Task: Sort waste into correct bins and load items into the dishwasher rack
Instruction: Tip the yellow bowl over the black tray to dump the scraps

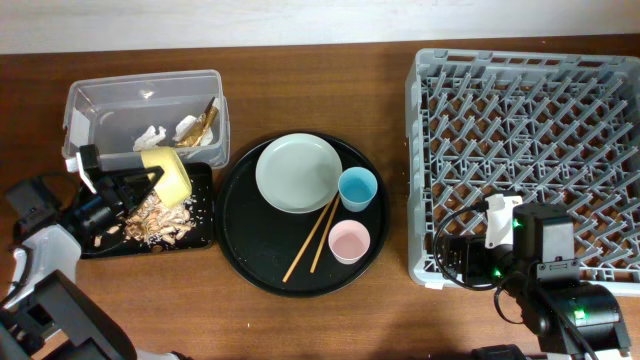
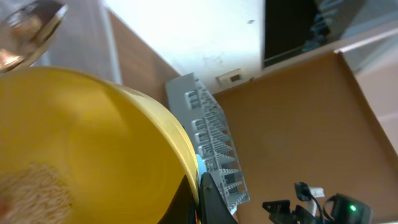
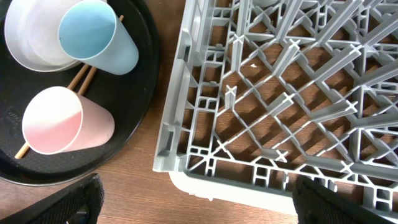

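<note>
My left gripper swings over the bare space beside the chopsticks on the round black tray [image 1: 245, 250] next, turns the bowl upright, lowers it and releases it.
My left gripper [image 1: 150, 182] is shut on the rim of the yellow bowl [image 1: 168, 173] and holds it tilted over the shallow black tray [image 1: 203, 228], where beige food scraps [image 1: 160, 219] lie. In the left wrist view the bowl [image 2: 81, 149] fills the lower left of the frame, fingers pinching its rim [image 2: 200, 198]. The clear tub [image 1: 100, 105] holds crumpled white paper [image 1: 152, 136] and gold foil [image 1: 208, 120]. The plate [image 1: 297, 172], blue cup [image 1: 357, 188], pink cup [image 1: 349, 241] and chopsticks [image 1: 312, 238] sit on the round black tray [image 1: 245, 250]. My right gripper [image 3: 196, 205] is open over the rack's [image 1: 530, 100] front left corner [image 3: 186, 149].
The round black tray lies between the two bins and the rack. The right wrist view shows the blue cup [image 3: 93, 37], pink cup [image 3: 62, 121] and bare wooden table [image 3: 143, 199] in front of the rack. The right arm's gripper end [image 1: 545, 260] overlaps the rack's front edge.
</note>
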